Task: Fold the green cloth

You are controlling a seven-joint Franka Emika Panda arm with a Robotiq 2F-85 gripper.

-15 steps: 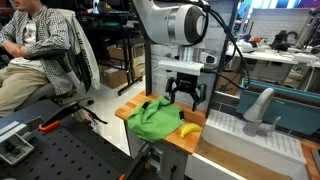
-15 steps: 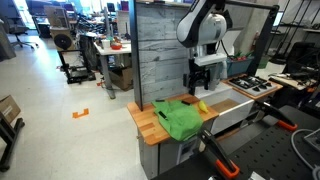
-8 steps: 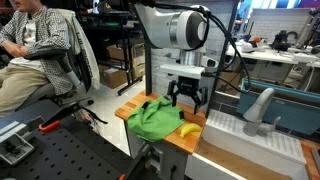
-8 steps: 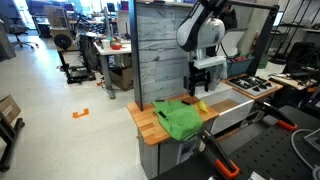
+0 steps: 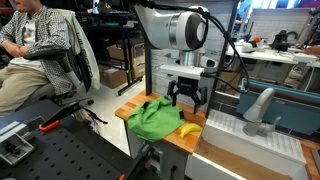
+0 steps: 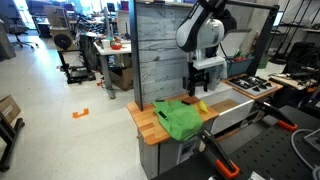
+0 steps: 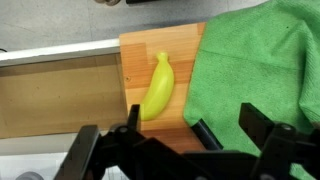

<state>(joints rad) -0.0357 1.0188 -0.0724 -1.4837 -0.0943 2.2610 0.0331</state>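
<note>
My gripper lowers its open, empty fingers down onto the cloth's edge by the dark piece (image 5: 181, 112) (image 7: 197, 121) below them next and closes there.
The green cloth (image 5: 152, 119) lies crumpled on the wooden table (image 5: 127, 110); it also shows in the other exterior view (image 6: 180, 119) and fills the right of the wrist view (image 7: 262, 70). My gripper (image 5: 186, 97) hangs open and empty just above the cloth's far edge in both exterior views (image 6: 200, 88). In the wrist view the gripper (image 7: 193, 125) has its jaws spread over the cloth's edge and the bare wood. A yellow banana (image 7: 155, 86) lies on the wood beside the cloth, also seen in both exterior views (image 5: 188, 129) (image 6: 202, 107).
A white sink unit with a grey tap (image 5: 258, 106) adjoins the table past the banana. A grey panel wall (image 6: 160, 50) stands behind the table. A seated person (image 5: 30, 45) is off to the side. Black benches with clamps (image 6: 225, 160) are in front.
</note>
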